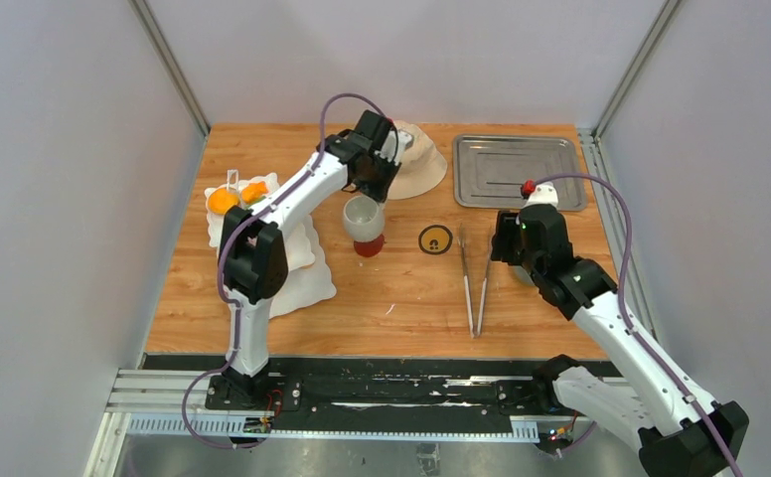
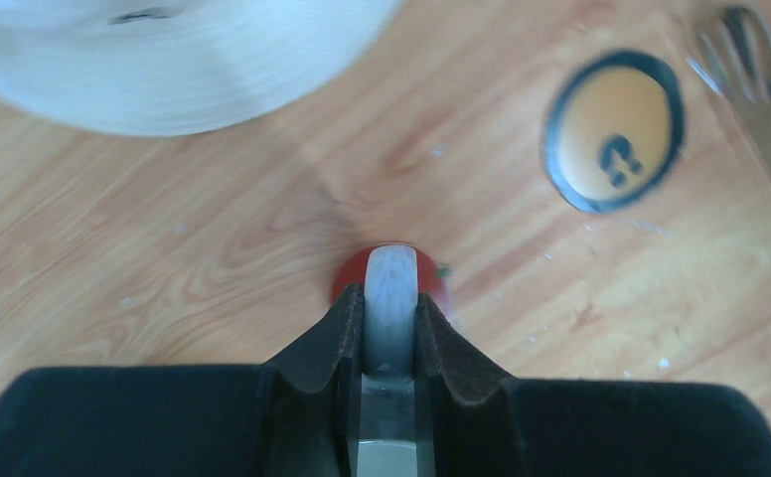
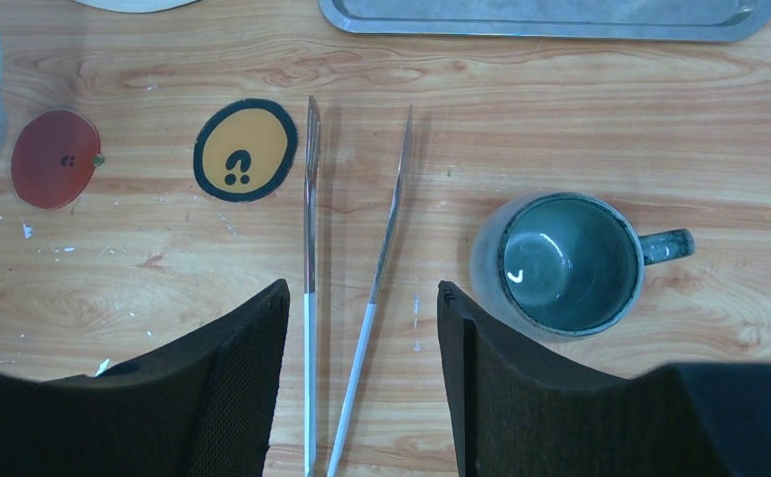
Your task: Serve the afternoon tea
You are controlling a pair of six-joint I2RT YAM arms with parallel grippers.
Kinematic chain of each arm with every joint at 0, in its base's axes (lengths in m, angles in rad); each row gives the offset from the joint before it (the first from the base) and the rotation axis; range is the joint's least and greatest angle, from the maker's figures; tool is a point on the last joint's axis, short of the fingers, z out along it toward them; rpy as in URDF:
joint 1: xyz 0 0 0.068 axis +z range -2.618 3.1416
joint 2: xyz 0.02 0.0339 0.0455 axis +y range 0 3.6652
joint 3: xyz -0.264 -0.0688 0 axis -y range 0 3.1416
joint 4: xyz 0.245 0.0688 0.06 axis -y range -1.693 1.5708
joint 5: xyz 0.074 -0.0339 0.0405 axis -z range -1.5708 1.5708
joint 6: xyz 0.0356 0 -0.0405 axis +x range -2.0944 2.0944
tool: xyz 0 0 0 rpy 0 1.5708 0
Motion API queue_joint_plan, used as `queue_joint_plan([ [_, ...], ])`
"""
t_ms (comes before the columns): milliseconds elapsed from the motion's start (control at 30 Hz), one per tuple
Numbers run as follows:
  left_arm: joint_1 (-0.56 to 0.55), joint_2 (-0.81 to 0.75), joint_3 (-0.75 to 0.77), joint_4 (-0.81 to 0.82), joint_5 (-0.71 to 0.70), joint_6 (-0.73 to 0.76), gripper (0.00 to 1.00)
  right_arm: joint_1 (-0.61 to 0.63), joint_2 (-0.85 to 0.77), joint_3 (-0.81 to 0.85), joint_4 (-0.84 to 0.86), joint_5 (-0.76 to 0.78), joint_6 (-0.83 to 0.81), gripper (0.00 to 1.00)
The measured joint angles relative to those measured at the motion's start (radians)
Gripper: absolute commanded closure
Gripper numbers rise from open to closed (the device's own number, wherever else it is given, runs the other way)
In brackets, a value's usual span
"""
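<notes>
My left gripper holds the white mug's handle. It should next bring the mug down and a little back onto the bare red coaster (image 1: 369, 246) (image 2: 352, 269) and let go of the handle.
My left gripper (image 1: 377, 184) is shut on the handle (image 2: 391, 298) of the white mug (image 1: 363, 217), which hangs over a red coaster (image 1: 369, 246). The coaster (image 3: 56, 159) lies bare in the right wrist view. My right gripper (image 3: 362, 298) stands open above the long tongs (image 3: 310, 229), holding nothing. Just to its right the grey mug (image 3: 565, 263) stands upright on the table. The white wavy-edged stand (image 1: 307, 278) sits at the left, with orange pastries (image 1: 225, 201) on its far tier.
A beige hat (image 1: 416, 164) lies behind the white mug. A metal tray (image 1: 516, 169) is at the back right, with the white, red-topped part of my right arm's wrist above its near edge. A yellow coaster (image 1: 435, 239) lies left of the tongs (image 1: 473, 283).
</notes>
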Motion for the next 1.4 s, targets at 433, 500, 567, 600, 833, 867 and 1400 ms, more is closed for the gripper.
queue_joint_plan([
  [433,-0.039,0.001,-0.101,-0.024,0.193,0.319,1.0,0.0,-0.056,-0.028,-0.051,0.008,0.003,0.44],
  [500,-0.047,0.001,-0.112,-0.015,0.2,0.35,1.0,0.0,-0.056,-0.028,-0.052,0.008,0.005,0.44],
  [567,-0.053,0.006,-0.119,-0.007,0.204,0.372,1.0,0.0,-0.056,-0.028,-0.052,0.008,0.005,0.44],
  [600,-0.055,0.01,-0.12,-0.003,0.204,0.381,1.0,0.0,-0.056,-0.028,-0.053,0.008,0.006,0.44],
  [833,-0.061,0.036,-0.145,0.045,0.205,0.399,0.99,0.0,-0.056,-0.034,-0.055,0.016,0.008,0.43],
  [867,-0.061,0.043,-0.145,0.05,0.206,0.401,0.95,0.0,-0.056,-0.035,-0.055,0.018,0.009,0.42],
  [1400,-0.068,0.055,-0.167,0.108,0.175,0.382,0.14,0.0,-0.048,-0.035,-0.082,0.052,0.029,0.3],
])
